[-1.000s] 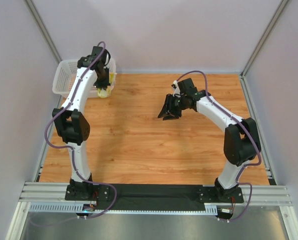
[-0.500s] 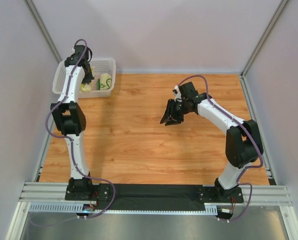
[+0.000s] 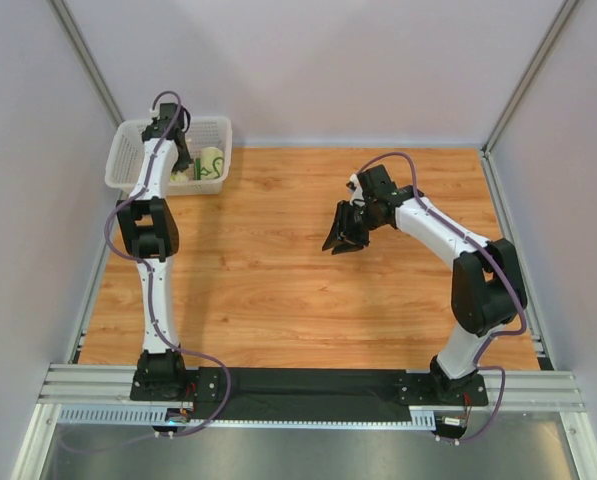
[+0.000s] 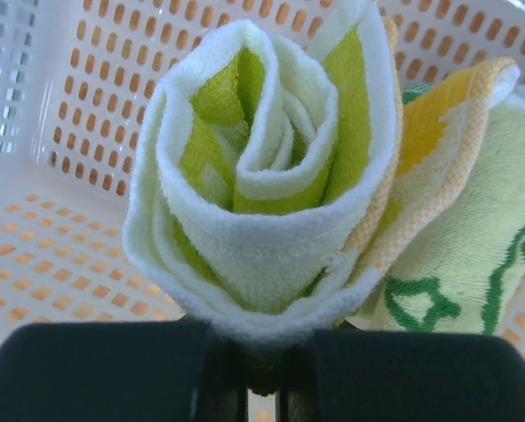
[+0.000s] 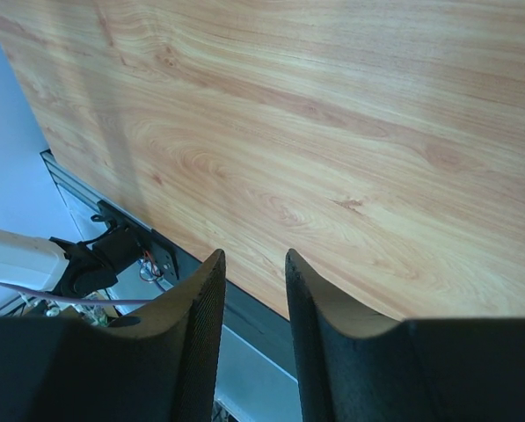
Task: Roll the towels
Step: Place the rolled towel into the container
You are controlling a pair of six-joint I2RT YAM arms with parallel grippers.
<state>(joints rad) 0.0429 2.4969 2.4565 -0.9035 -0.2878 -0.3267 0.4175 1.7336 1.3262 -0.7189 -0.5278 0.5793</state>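
My left gripper is above the basket's bottom [image 3: 190, 174] [image 4: 156, 303], which is bare beside the second towel, so it should next move down and slightly back and release the rolled towel there.
My left gripper [image 4: 262, 374] is shut on the lower edge of a rolled towel [image 4: 262, 176], cream with lime-yellow folds, seen end-on. Behind it lies a second towel [image 4: 473, 272], pale green with dark green squiggles. Both are inside the white mesh basket [image 4: 60, 132]. From above, the left gripper [image 3: 183, 165] reaches down into the basket [image 3: 128, 150], and a rolled towel [image 3: 211, 160] shows beside it. My right gripper [image 3: 344, 238] hangs over the middle of the table, nearly shut with nothing between its fingers [image 5: 255, 255].
The wooden table [image 3: 278, 270] stretches between the arms. The basket stands in its far-left corner against the wall. The black base rail [image 5: 244, 312] and the table's near edge show under the right gripper.
The left arm swung left from the basket's front-right corner and carried the rolled towel down into the basket. The right gripper shifted slightly right and its fingers narrowed a little.
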